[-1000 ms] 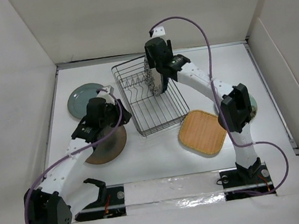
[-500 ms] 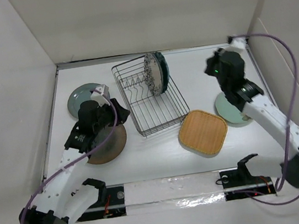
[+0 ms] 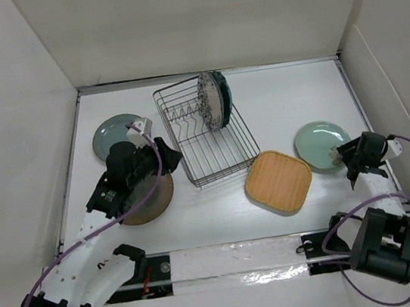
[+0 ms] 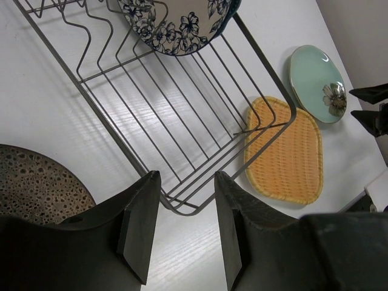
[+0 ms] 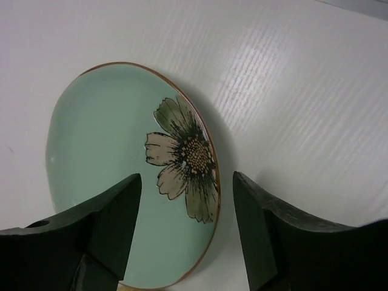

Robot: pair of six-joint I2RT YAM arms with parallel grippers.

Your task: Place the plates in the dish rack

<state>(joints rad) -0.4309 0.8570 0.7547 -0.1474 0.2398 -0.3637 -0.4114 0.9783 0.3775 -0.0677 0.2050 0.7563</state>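
Next, my right gripper lowers to the left in the top view onto the pale green plate's flowered rim [image 3: 340, 160] [image 5: 217, 188], as it lies just below the open fingers.
The wire dish rack [image 3: 207, 142] stands mid-table with a blue-and-white plate [image 3: 209, 101] and a teal plate [image 3: 223, 93] upright at its far end. A pale green flower plate [image 3: 322, 143] lies at the right. My right gripper [image 3: 348, 158] is open and empty at its near-right edge; in the right wrist view the plate's rim [image 5: 213, 182] lies between the jaws of the gripper [image 5: 187, 179]. My left gripper [image 3: 166, 157] is open and empty just left of the rack, above the brown plate [image 3: 147, 201]. In the left wrist view the gripper [image 4: 185, 182] points at the rack's near corner [image 4: 182, 209].
A tan rounded-square plate [image 3: 278, 181] lies near the rack's near-right corner. A grey-green plate [image 3: 114, 134] lies flat at the far left. White walls enclose the table on three sides. The left wrist view also shows the tan plate [image 4: 285, 151] and the flower plate [image 4: 315, 76].
My right arm has left the rack, where the two plates now stand, and swung right and near to the flower plate. My left gripper has shifted slightly toward the rack.
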